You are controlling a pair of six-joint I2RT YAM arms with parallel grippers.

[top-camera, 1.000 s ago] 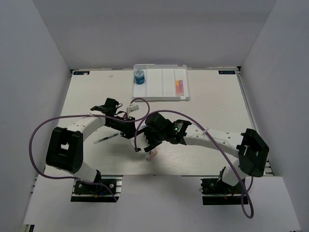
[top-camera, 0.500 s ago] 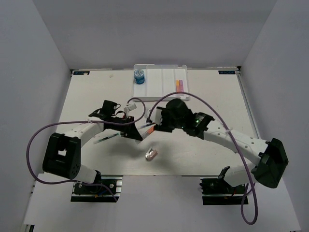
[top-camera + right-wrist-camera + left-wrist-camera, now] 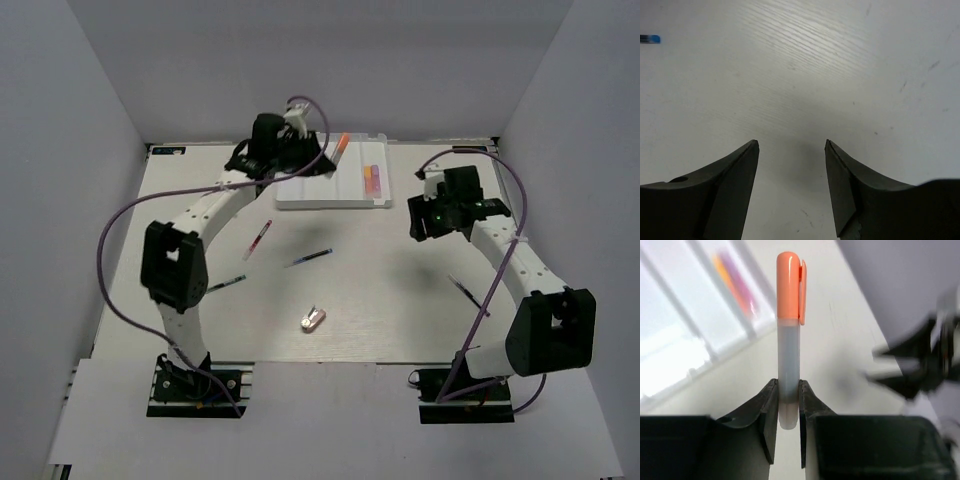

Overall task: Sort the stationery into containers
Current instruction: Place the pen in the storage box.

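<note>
The left gripper moves to the right in the top view, turns and lowers next. It then releases its orange-capped marker in the tray's gap beside the pink marker, since markers lie there.
My left gripper [image 3: 325,160] is shut on an orange-capped marker [image 3: 339,149] and holds it above the white divided tray [image 3: 318,195]; in the left wrist view the marker [image 3: 789,315] stands upright between the fingers [image 3: 771,405], over the table beside the tray [image 3: 695,335]. Orange and pink markers [image 3: 372,178] lie in the tray's right compartment. The blue roll is hidden behind the left arm. My right gripper [image 3: 421,222] is open and empty over bare table [image 3: 791,145]. A red pen [image 3: 262,238], dark pens [image 3: 308,258] [image 3: 462,290] and a pinkish eraser [image 3: 313,319] lie on the table.
Another thin pen [image 3: 225,283] lies by the left arm's lower link. Purple cables [image 3: 115,250] loop off both arms. White walls close the table on three sides. A blue pen end [image 3: 650,38] shows at the left edge of the right wrist view.
My left gripper has swung from mid-table to above the tray, carrying the orange marker. My right arm has drawn back from the eraser to the right side.
</note>
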